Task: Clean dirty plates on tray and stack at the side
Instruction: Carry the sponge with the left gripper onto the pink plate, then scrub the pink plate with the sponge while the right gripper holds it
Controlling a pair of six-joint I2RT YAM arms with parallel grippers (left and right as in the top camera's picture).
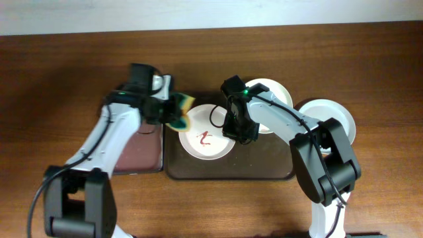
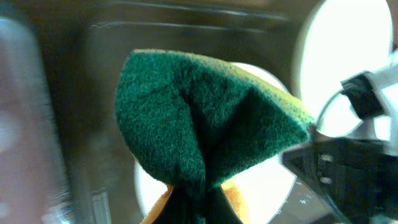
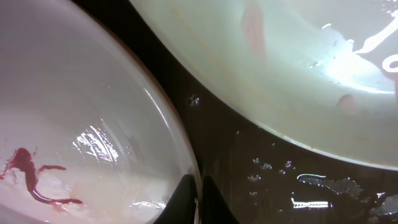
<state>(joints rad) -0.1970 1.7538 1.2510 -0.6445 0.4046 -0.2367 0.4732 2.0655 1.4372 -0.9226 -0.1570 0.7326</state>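
Observation:
The left gripper should wipe the plate and then move across to let go of the sponge inside the narrow tray [image 1: 147, 149] [image 2: 26, 137], because that tray is to the gripper's left in the overhead view.
The dark brown tray [image 1: 264, 168] holds two white plates. One plate [image 1: 205, 142] at its left carries a red-brown squiggle; it also shows in the right wrist view [image 3: 74, 112]. A second plate [image 1: 274, 99] lies at the tray's back right, also in the right wrist view [image 3: 292, 68]. A third plate [image 1: 334, 116] lies on the table right of the tray. My left gripper [image 1: 173, 111] is shut on a green and yellow sponge [image 2: 205, 118] over the smeared plate's left rim. My right gripper [image 3: 198, 199] is shut on that plate's right rim.
A smaller narrow black tray [image 1: 142, 149] with a reddish inside lies left of the brown tray, under my left arm. The brown wooden table [image 1: 59, 99] stretches to both sides. Water drops dot the brown tray between the two plates [image 3: 261, 168].

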